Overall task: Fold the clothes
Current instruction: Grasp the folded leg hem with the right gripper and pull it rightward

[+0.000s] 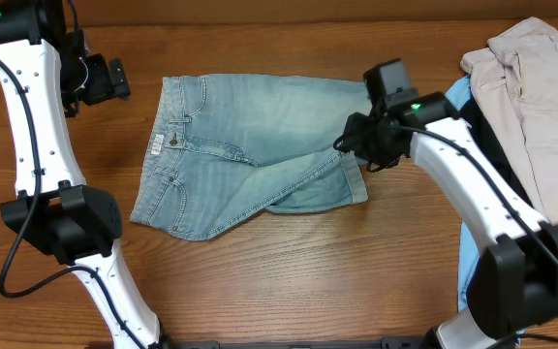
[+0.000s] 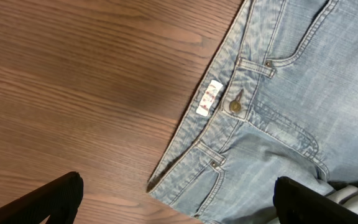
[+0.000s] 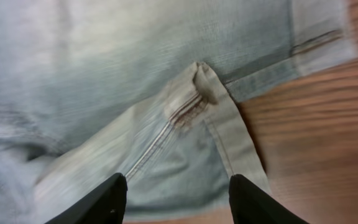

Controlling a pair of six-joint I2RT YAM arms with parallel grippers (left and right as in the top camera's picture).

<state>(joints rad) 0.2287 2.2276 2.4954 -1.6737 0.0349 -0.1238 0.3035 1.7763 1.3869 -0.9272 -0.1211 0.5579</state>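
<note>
I should lower my right gripper onto the folded hem corner (image 1: 346, 160) (image 3: 192, 107) just below its open fingers and close it there next, because that leg end is doubled over.
The light-blue denim shorts (image 1: 245, 150) lie flat mid-table, waistband to the left, one leg partly folded over the other. My left gripper (image 1: 114, 79) is open and empty beside the top-left of the waistband; its wrist view shows the waistband button (image 2: 235, 106) and a white label (image 2: 208, 98). My right gripper (image 1: 356, 145) is open just above the hemmed leg ends at the shorts' right edge. In the right wrist view its fingers (image 3: 176, 196) straddle the folded hem corner (image 3: 197, 93) without holding it.
Beige trousers (image 1: 536, 87) are piled at the far right over black and sky-blue cloth (image 1: 468, 262). Bare wooden table (image 1: 308, 281) lies in front of the shorts and to their left (image 2: 73, 81).
</note>
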